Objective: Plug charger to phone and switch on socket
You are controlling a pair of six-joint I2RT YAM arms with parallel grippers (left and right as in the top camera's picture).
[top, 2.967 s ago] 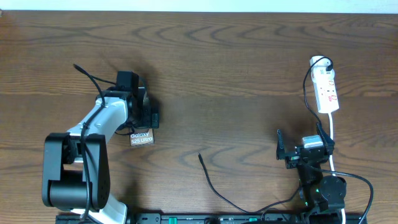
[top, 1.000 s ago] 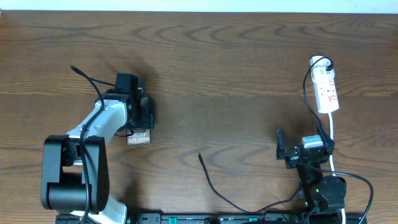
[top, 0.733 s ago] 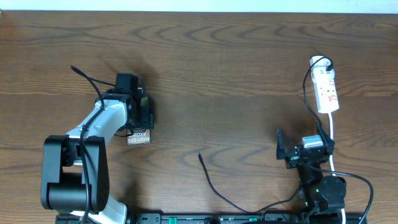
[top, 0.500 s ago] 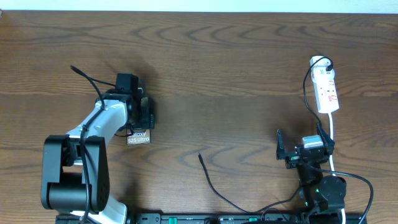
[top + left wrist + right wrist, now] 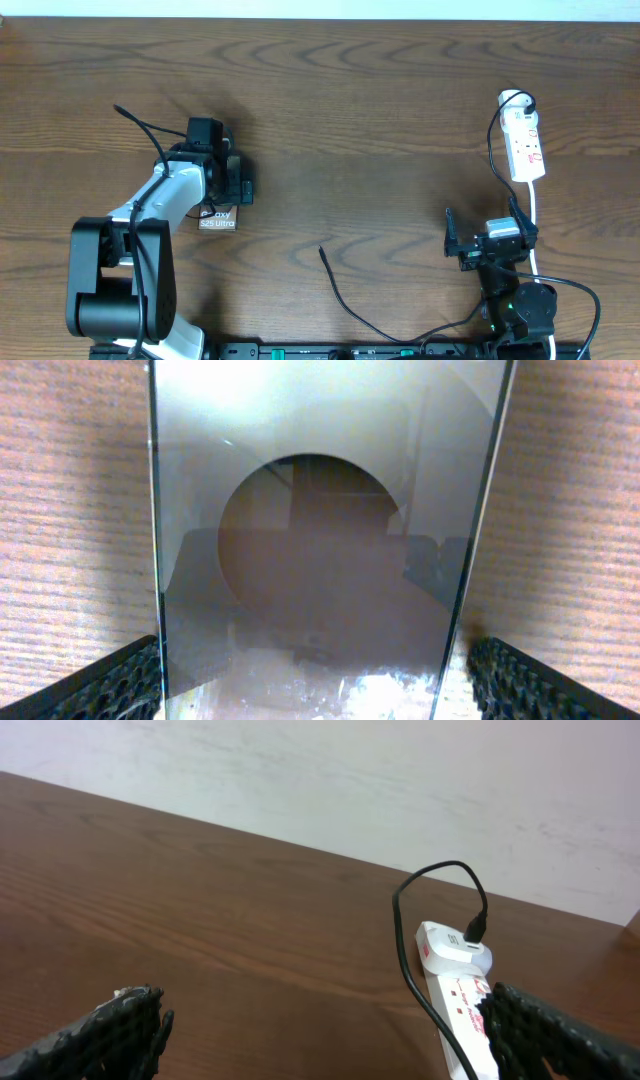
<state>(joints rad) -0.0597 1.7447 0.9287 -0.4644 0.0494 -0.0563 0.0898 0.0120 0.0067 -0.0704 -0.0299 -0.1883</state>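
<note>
My left gripper stays low over the phone next and closes its fingers onto both long edges, since a thin gap still shows at one finger.
The phone (image 5: 218, 220) lies flat on the wooden table, its "Galaxy S25 Ultra" lettering peeking out under my left gripper (image 5: 232, 188). In the left wrist view the phone (image 5: 320, 560) fills the space between the open fingers of the left gripper (image 5: 315, 682). The left pad touches its edge and a thin gap shows at the right pad. The charger's plug tip (image 5: 322, 251) lies loose mid-table, and its thin black cable (image 5: 352, 308) runs toward the front edge. The socket (image 5: 525, 148) lies at the far right. My right gripper (image 5: 485, 230) hovers open and empty short of the socket (image 5: 458, 988).
A black plug (image 5: 476, 928) with a looping black wire sits in the strip's far end. The strip's white cord (image 5: 537, 215) runs down past the right arm. A pale wall (image 5: 350, 780) borders the table's far edge.
The phone has slid a little to the left under my left gripper. The right arm, the cable and the strip have not moved.
</note>
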